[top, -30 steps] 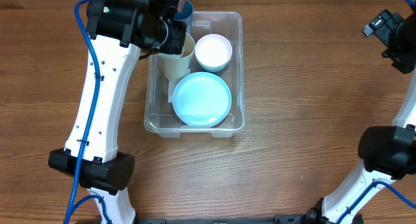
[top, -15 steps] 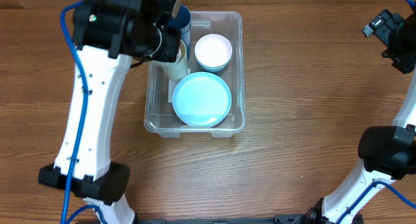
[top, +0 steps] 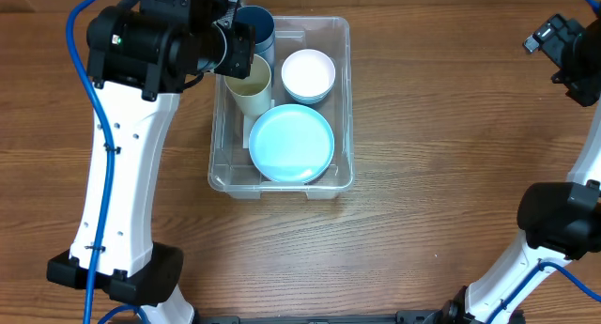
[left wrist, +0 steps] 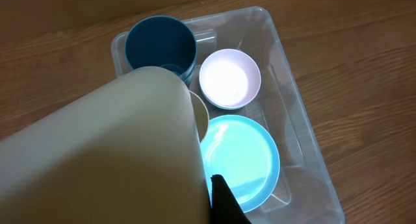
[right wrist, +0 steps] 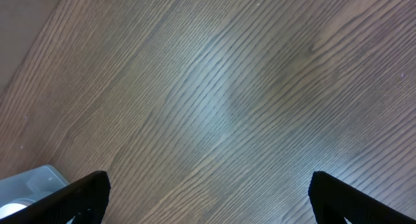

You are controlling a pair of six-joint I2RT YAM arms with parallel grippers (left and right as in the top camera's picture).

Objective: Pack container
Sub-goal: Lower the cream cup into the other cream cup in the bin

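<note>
My left gripper shifts to the right in the overhead view and lowers its cup next, then releases it into the packed beige cup's opening (top: 249, 77) (left wrist: 201, 116), since it stands open.
The clear container (top: 346, 99) sits mid-table and also shows in the left wrist view (left wrist: 289, 68). It holds a dark blue cup (top: 255, 27), a white bowl (top: 308, 74), a light blue plate (top: 291, 143) and a beige cup (top: 249, 85). My left gripper (top: 229, 54) is over the container's back left and is shut on the beige cup (left wrist: 110, 159), which fills the left of its wrist view; one black finger (left wrist: 223, 204) lies against the cup's side. My right gripper (top: 562, 47) is open and empty over bare table at the far right (right wrist: 211, 198).
The left arm's white links run along the table's left side (top: 122, 183). The right arm's base stands at the right front (top: 554, 221). A corner of the container (right wrist: 36, 184) shows at the lower left of the right wrist view. Bare wood table surrounds the container.
My left arm has shifted left and back. The beige cup has gone from leaning across the container's back left to standing more upright. The right arm has not moved.
</note>
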